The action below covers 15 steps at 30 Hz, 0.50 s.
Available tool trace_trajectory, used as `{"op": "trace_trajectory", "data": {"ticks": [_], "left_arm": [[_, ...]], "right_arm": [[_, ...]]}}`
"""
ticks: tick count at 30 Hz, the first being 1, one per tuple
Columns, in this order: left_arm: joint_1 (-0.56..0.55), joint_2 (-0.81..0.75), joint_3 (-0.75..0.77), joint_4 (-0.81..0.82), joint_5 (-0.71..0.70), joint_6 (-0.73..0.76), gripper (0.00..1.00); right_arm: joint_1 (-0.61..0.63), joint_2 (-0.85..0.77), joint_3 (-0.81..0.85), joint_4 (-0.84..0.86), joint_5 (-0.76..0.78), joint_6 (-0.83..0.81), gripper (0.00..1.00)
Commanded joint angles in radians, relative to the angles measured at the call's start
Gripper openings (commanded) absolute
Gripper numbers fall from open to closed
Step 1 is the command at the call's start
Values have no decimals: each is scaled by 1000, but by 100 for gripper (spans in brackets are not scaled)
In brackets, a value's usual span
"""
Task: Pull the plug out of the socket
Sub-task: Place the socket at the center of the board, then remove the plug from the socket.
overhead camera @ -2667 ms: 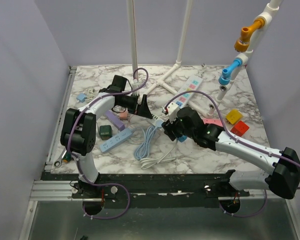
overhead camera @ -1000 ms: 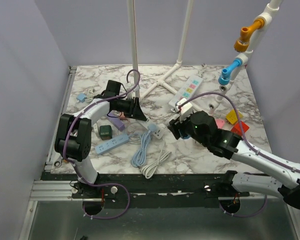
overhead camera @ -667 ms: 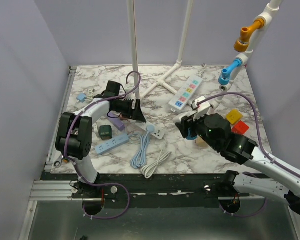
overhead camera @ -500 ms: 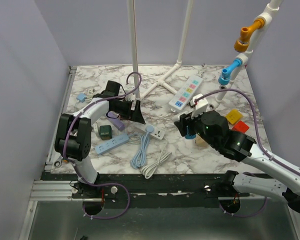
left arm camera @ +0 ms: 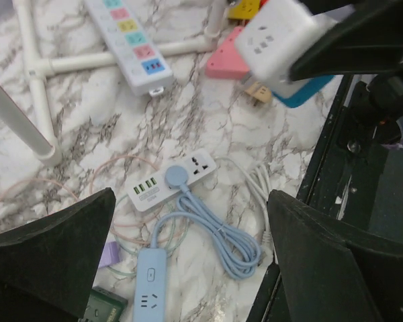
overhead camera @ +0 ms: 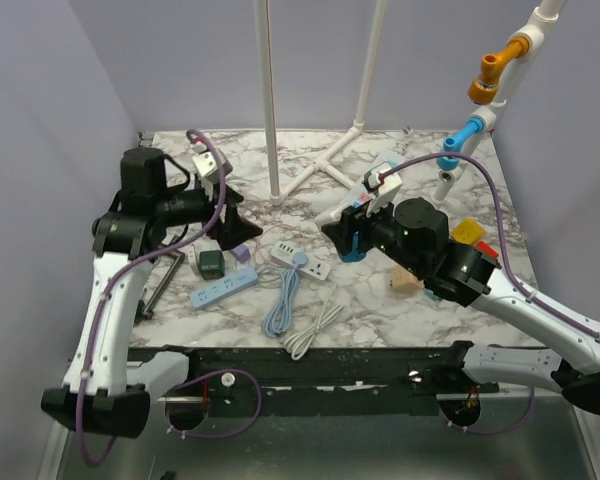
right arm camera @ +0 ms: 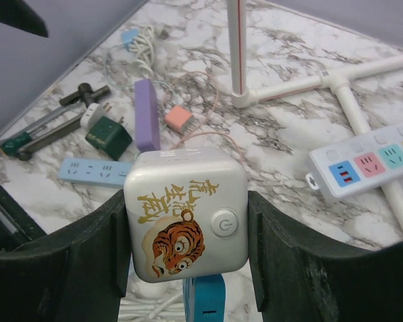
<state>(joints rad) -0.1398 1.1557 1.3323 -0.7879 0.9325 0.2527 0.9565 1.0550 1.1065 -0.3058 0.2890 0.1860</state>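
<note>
I will swing my left gripper toward the cube in my right gripper next and turn it onto the blue plug [overhead camera: 352, 245], which sticks out free below the cube.
My right gripper [right arm camera: 186, 225] is shut on a white cube socket [right arm camera: 186, 213] with a tiger picture and a round button. It holds the cube in the air above the table. A blue plug [right arm camera: 205, 300] sticks out of the cube's underside and also shows below the gripper as the blue plug [overhead camera: 352, 245]. From the left wrist the white cube [left arm camera: 275, 37] and blue plug [left arm camera: 301, 92] appear at the upper right. My left gripper [left arm camera: 191, 198] hangs open and high over the table with nothing in it, left gripper [overhead camera: 235, 215] well left of the cube.
A small white USB strip [overhead camera: 305, 265] with a light-blue round plug [left arm camera: 176, 176] in it lies mid-table, its cable coiled. Nearby are a light-blue strip [overhead camera: 225, 286], a green cube [overhead camera: 211, 263], a long white strip [left arm camera: 131, 40], a white pipe frame [overhead camera: 320, 160] and coloured blocks [overhead camera: 467, 232].
My left arm has risen and drawn back from the white USB strip, and its jaws have opened wide. The right arm has carried the cube and blue plug up and to the left.
</note>
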Motion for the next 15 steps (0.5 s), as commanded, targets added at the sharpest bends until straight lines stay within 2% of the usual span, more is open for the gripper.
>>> {"op": "trace_trajectory", "data": {"ticks": [1,4,8,11,15], "left_arm": [[14,-226,-2,4,180,-79,99],[-9,-332,-106,90,251,-160,99],[-70,-386,-282,359,317,-383,99],[-99,-403,-410,599,297,-561,99],[-145,-374,-477,816,256,-706,98]], "right_arm": [[7,6,64,170,-138,46,1],[7,7,61,266,-233,89,1],[7,-10,-2,464,-336,171,1],[8,-21,-78,650,-409,232,1],[8,11,-133,815,-472,271,1]]}}
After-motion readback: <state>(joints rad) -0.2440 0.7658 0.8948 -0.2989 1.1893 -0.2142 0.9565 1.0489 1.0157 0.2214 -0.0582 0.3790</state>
